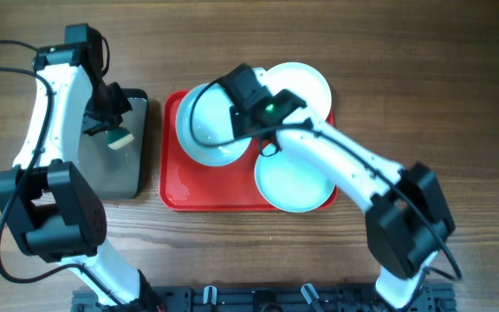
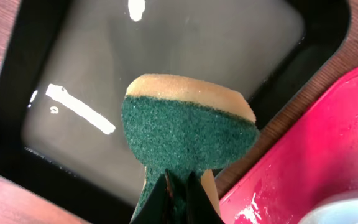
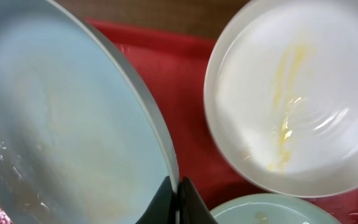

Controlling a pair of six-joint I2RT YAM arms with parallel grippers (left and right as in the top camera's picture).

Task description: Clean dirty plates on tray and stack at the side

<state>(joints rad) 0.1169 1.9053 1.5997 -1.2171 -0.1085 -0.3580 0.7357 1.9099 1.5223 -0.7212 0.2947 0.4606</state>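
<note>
My right gripper needs to carry the plate to the bare tabletop (image 1: pixel 374 120) beside the tray, lower it and let it go there, since that spot is below the gripper and to its right in the overhead view.
The red tray (image 1: pixel 219 189) holds three plates. My right gripper (image 1: pixel 248 121) is shut on the rim of an aqua-blue plate (image 1: pixel 206 130) and holds it tilted over the tray's left part; in the right wrist view that plate (image 3: pixel 61 124) fills the left, with the jaws (image 3: pixel 178 186) pinching its edge. The white plate (image 1: pixel 306 82) lies at the tray's back right, with yellow smears (image 3: pixel 291 93). The second aqua-blue plate (image 1: pixel 294 182) lies at the front right. My left gripper (image 1: pixel 111 121) is shut on a green-and-yellow sponge (image 2: pixel 188 134), held above the dark tray.
A smaller dark metal tray (image 1: pixel 141 160) with water in it (image 2: pixel 185 43) stands left of the red tray, a strip of wooden table between them. The red tray's corner (image 2: pixel 316 155) shows in the left wrist view. Only the right arm reaches over the table's middle.
</note>
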